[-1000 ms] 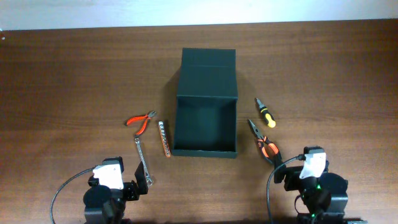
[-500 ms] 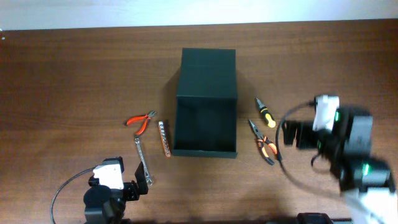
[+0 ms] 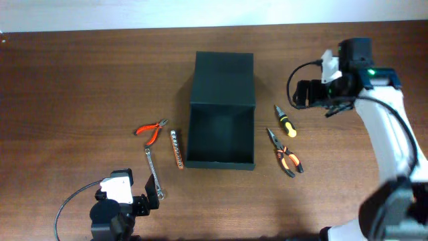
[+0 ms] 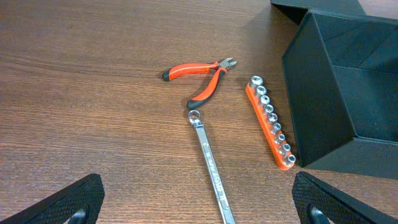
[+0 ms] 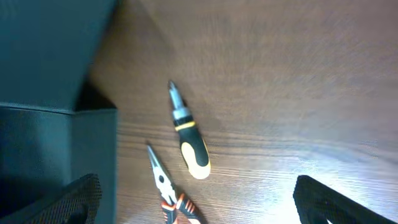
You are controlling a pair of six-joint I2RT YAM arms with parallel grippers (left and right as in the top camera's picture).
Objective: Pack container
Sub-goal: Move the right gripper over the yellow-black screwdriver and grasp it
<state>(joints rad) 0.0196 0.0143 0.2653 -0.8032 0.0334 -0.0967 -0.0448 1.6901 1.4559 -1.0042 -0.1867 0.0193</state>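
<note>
My right gripper is going to lower its open fingers to its left in the overhead view, around the screwdriver's yellow-black handle (image 3: 287, 126) (image 5: 190, 138).
The dark green container (image 3: 221, 144) stands open at the table's middle, its flap lid (image 3: 223, 80) laid back on the far side. My left gripper (image 3: 152, 196) is open and empty, low at the front left, its fingers either side of a silver wrench (image 4: 211, 168). The container's left wall shows in the left wrist view (image 4: 314, 106). My right gripper (image 3: 295, 94) is open and empty, held above the table right of the container. The right wrist view shows the container's corner (image 5: 56, 124).
Left of the container lie red cutters (image 3: 152, 129), an orange socket rail (image 3: 176, 149) and the wrench (image 3: 154, 174). Right of it lie a yellow-black screwdriver (image 3: 285, 121) and orange-handled long-nose pliers (image 3: 284, 152), both also in the right wrist view: screwdriver (image 5: 186, 140), pliers (image 5: 166, 186).
My right arm has lifted from the front right corner and swung up and back, to above the table right of the screwdriver. The left arm and the tools have not moved.
</note>
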